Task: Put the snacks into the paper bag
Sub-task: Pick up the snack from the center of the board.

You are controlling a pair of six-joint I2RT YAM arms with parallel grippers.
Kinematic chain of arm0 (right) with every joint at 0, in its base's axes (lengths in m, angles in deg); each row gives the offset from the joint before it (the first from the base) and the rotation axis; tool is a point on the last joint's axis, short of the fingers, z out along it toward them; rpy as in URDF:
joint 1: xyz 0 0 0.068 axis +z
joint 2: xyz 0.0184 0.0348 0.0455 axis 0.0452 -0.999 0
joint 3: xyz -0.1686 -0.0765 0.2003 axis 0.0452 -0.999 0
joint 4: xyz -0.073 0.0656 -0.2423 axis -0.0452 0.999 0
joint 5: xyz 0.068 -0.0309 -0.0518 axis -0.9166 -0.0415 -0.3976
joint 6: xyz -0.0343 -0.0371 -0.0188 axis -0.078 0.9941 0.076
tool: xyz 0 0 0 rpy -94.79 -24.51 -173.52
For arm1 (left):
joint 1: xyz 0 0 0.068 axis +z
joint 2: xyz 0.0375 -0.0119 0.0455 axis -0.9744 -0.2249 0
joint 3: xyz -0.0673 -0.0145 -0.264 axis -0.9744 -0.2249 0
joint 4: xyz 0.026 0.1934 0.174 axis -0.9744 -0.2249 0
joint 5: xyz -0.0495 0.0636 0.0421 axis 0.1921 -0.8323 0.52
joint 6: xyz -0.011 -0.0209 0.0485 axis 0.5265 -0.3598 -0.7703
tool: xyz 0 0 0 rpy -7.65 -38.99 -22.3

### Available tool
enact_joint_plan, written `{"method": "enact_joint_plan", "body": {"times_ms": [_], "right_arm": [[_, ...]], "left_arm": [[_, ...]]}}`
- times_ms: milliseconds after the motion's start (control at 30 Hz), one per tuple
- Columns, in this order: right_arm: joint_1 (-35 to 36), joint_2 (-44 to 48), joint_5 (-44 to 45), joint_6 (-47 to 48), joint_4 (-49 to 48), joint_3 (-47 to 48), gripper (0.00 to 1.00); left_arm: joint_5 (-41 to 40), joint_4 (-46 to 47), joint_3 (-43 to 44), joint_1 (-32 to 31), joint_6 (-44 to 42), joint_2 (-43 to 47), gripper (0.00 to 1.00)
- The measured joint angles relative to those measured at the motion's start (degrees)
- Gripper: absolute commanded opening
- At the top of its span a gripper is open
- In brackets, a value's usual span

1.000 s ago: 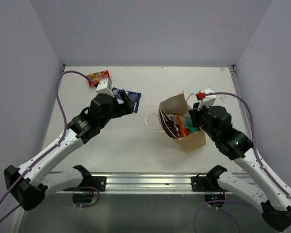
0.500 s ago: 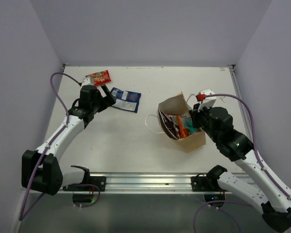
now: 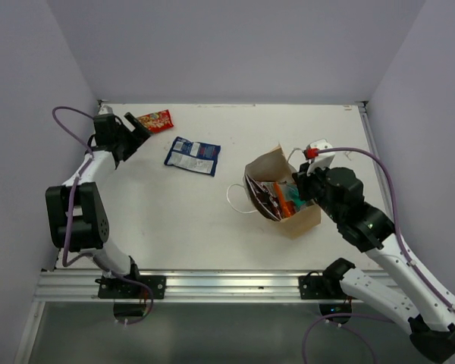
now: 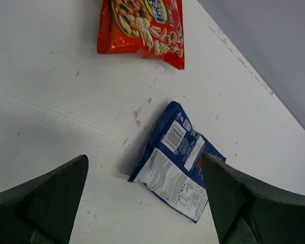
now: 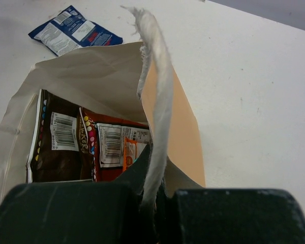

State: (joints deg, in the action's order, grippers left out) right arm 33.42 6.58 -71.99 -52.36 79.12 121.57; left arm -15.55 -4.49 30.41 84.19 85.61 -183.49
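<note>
The left gripper lowers outward onto the lower edge of the red packet [image 3: 153, 129] [image 4: 131, 48] next, as that lies below the gripper and farther outward by the table's back edge.
The tan paper bag [image 3: 282, 189] lies open on the table right of centre, with several snack packets [image 3: 277, 196] inside. My right gripper [image 3: 303, 184] is shut on the bag's rim and white cord handle [image 5: 155, 117]; dark brown and red packets [image 5: 66, 147] show inside. A blue-white packet [image 3: 192, 155] lies flat left of the bag. A red packet [image 3: 153, 120] lies at the far left back. My left gripper [image 3: 135, 130] is open and empty beside the red packet; both packets show ahead of it, the red one [image 4: 142, 25] and the blue one [image 4: 178, 160].
The table's back edge [image 3: 227, 105] and left wall are close to the left gripper. A second white cord handle [image 3: 235, 196] lies on the table left of the bag.
My left arm has swung back and to the far left, away from the blue-white packet toward the red one. The right gripper and the bag have barely moved.
</note>
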Motion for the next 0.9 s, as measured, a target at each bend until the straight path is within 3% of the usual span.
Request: {"method": "enact_joint_plan", "body": {"times_ms": [333,467,900], "right_arm": [[0.00,-1.05,-1.03,0.55,-0.26,0.00,0.00],[0.00,-1.03,-1.01,0.87,-0.24,0.00,0.00],[0.00,-2.60,-0.96,1.46,-0.52,0.02,0.00]], "left_arm": [[7.37,7.28,10.08,6.99,1.11,-17.18,0.87],[10.62,8.85,15.58,7.72,1.64,-24.46,0.80],[19.06,16.96,29.68,7.80,6.58,-41.16,0.70]]}}
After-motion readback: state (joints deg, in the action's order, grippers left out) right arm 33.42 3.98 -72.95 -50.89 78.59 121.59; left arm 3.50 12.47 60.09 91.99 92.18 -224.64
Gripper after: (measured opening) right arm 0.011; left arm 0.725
